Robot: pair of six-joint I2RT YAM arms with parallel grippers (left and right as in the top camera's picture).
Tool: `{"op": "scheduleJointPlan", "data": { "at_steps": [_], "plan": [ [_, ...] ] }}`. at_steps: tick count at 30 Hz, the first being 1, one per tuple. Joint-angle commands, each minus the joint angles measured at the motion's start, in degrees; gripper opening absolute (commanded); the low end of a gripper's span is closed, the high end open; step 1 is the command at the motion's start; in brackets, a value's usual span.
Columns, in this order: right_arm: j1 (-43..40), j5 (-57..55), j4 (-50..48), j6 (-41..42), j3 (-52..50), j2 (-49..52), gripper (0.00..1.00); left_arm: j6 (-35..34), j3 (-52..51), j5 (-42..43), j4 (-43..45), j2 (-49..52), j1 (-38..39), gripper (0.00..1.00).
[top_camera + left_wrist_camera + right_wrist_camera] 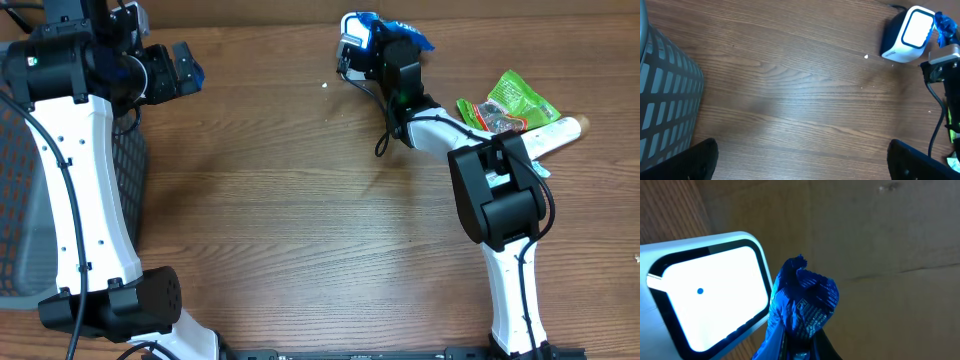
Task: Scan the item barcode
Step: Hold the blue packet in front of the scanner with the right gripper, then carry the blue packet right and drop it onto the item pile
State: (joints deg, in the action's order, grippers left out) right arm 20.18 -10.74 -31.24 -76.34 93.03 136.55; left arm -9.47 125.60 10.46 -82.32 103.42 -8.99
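Observation:
I will next swing my right gripper back from the scanner (352,38), over the green packet and white tube to release.
A white barcode scanner (352,38) with a lit window stands at the far middle of the table. My right gripper (388,45) is shut on a crumpled blue packet (408,32) and holds it right beside the scanner. In the right wrist view the blue packet (802,305) sticks up from between the right gripper's (802,347) jaws, next to the scanner's glowing window (705,300). The left wrist view shows the scanner (907,32) and the packet (945,26) far off. My left gripper (185,68) hangs open and empty at the far left, over bare wood (802,155).
A grey mesh basket (20,200) stands along the table's left edge, also seen as the basket wall (665,100) in the left wrist view. A green packet (512,100) and a white tube (555,135) lie at the right. The right wrist mount's cable (380,120) runs beside the right arm.

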Motion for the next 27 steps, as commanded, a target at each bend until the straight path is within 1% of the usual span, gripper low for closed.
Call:
{"op": "scheduleJointPlan", "data": {
  "at_steps": [1,8,15,18,23,24,27],
  "plan": [
    [-0.3,1.4,-0.9,-0.3,2.4,0.2,0.04,0.5,0.0,-0.3,0.0,0.0,0.4,1.0],
    [0.6,1.0,-0.8,-0.3,2.4,0.2,0.04,0.5,0.0,-0.3,0.0,0.0,0.4,1.0],
    [3.6,-5.1,1.2,-0.2,2.3,-0.4,0.04,0.5,0.0,-0.3,0.0,0.0,0.4,1.0],
    [4.3,-6.9,5.7,-0.2,2.3,-3.1,0.04,0.4,0.0,-0.3,0.0,0.0,0.4,1.0],
    [6.1,-9.4,22.6,-0.2,2.3,-11.1,0.04,0.5,0.0,-0.3,0.0,0.0,0.4,1.0],
    [6.6,-9.6,27.6,0.4,2.3,-13.4,0.04,0.4,0.0,-0.3,0.0,0.0,0.4,1.0],
    [8.3,-9.7,37.6,5.2,2.3,-18.3,0.04,0.4,0.0,-0.3,0.0,0.0,0.4,1.0]
  ]
}}
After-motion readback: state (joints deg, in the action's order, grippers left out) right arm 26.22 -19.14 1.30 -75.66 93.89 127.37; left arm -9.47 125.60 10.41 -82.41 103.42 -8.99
